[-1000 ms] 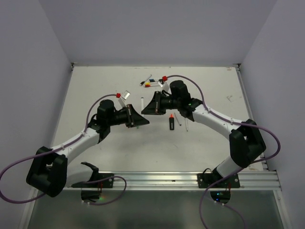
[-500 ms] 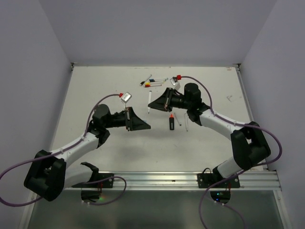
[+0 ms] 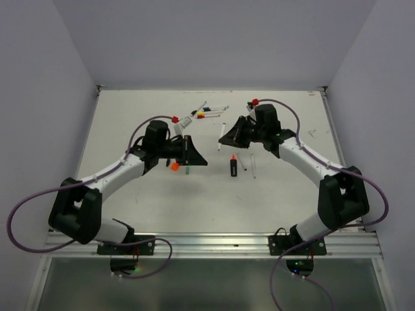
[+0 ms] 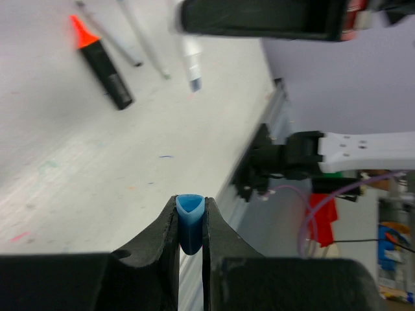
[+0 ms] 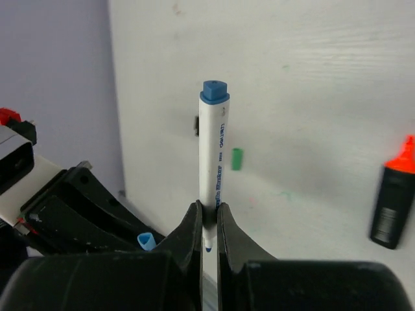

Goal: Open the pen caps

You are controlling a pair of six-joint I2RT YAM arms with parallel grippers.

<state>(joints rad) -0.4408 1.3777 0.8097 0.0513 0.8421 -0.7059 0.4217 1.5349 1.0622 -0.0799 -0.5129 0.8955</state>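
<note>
Next, my right gripper moves past the thin pens and down to the bare tabletop beside them and releases the blue pen, as its cap is off.
My left gripper [image 4: 190, 208] is shut on a small blue pen cap [image 4: 190, 223], held off the table. My right gripper [image 5: 208, 217] is shut on a thin white pen [image 5: 211, 155] with a blue back end; its bare blue tip pokes out between the fingers. In the top view the left gripper [image 3: 198, 157] and right gripper [image 3: 224, 139] face each other a short gap apart. An orange cap [image 3: 174, 166] and a green cap [image 3: 186, 171] lie on the table below the left gripper. The black highlighter [image 3: 233, 166] lies with its orange tip bare.
Several capped pens [image 3: 207, 111] lie in a pile at the back of the white table [image 3: 130, 123]. Two thin pens [image 3: 253, 165] lie right of the highlighter. Grey walls close in the left, right and back. A metal rail [image 3: 259, 243] runs along the near edge.
The two grippers, close together a second ago, have drawn apart. The right gripper moved right and back with the pen. The left wrist swung towards the back; the orange and green caps now show.
</note>
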